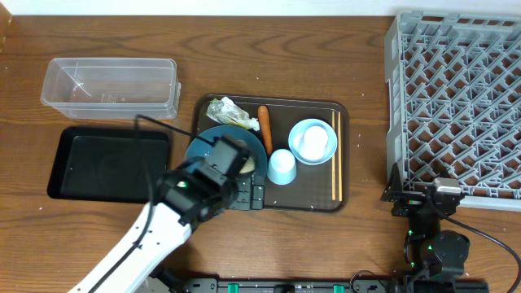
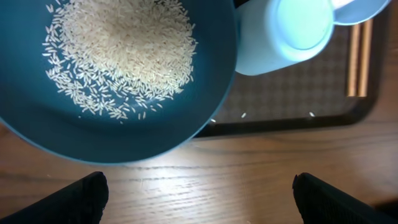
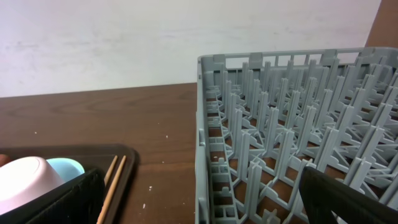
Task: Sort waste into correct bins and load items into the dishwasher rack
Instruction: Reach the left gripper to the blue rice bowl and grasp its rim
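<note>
The dark-blue bowl's rim (image 1: 263,172) (image 2: 216,114) by the light-blue cup is below the open fingers and farther out. My left gripper should go down and outward onto that rim next.
A dark-blue bowl (image 1: 213,140) holding loose rice (image 2: 118,53) sits at the front left of a brown serving tray (image 1: 342,114). The bowl also shows in the left wrist view (image 2: 124,134). A crumpled wrapper (image 1: 230,112) and a carrot (image 1: 264,120) lie behind it. A light-blue cup (image 1: 282,167) stands upside down next to a small light-blue bowl (image 1: 312,140). Chopsticks (image 1: 334,163) lie along the tray's right side. My left gripper (image 2: 199,202) is open and empty, just in front of the bowl's near rim. My right gripper (image 3: 205,208) is open and empty at the grey rack's (image 1: 456,106) front left corner.
A clear plastic tub (image 1: 110,81) stands at the back left, with a shallow black tray (image 1: 110,163) in front of it. A few rice grains lie on the serving tray near its front edge (image 2: 280,124). The rack (image 3: 280,124) has raised sides.
</note>
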You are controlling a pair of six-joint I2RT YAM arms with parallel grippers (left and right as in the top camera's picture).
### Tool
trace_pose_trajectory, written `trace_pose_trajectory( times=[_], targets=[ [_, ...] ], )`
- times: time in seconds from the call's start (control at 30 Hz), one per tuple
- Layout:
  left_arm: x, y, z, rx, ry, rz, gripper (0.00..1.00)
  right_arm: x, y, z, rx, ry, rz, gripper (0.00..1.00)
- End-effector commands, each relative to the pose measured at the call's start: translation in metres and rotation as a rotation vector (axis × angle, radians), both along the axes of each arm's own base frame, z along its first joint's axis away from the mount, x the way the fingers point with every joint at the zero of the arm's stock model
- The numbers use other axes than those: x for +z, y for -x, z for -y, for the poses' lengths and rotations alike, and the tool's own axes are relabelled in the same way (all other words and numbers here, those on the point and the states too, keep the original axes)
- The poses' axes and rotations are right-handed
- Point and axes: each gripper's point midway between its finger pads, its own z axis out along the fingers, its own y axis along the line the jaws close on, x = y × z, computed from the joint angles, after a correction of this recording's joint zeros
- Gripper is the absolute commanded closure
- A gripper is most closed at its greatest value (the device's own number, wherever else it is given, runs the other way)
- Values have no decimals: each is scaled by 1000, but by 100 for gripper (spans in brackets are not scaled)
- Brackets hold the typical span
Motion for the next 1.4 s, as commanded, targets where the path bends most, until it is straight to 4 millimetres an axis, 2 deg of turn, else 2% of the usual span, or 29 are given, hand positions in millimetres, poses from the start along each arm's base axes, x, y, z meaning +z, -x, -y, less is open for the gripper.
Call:
trace_pose_trajectory(
  times=[0.0, 0.13, 0.27, 0.4, 0.53, 0.77, 0.93, 1.37],
  targets=[
    [-6, -11, 1, 19, -59, 25, 2, -1, 0, -1, 9, 12, -2, 1],
    [-24, -11, 22, -34, -22, -40, 2, -1, 0, -1, 9, 12, -2, 1],
    [-41, -14, 33, -101, -48, -55, 2, -1, 0, -1, 9, 12, -2, 1],
    [-55, -23, 25, -99, -175, -12, 1, -1, 0, -1, 9, 12, -2, 1],
    [-69, -28, 16, -99, -289, 5, 8, -1, 0, -1, 9, 12, -2, 1],
    [-100, -28, 16, -109, -346, -51, 15, -1, 0, -1, 9, 12, -2, 1],
    [-107, -33, 20, -109, -343, -47, 21, -1, 0, -1, 9, 12, -2, 1],
    [-107, -36, 17, -129, -369, -28, 64, -1, 0, -1, 9, 12, -2, 1]
  ],
)
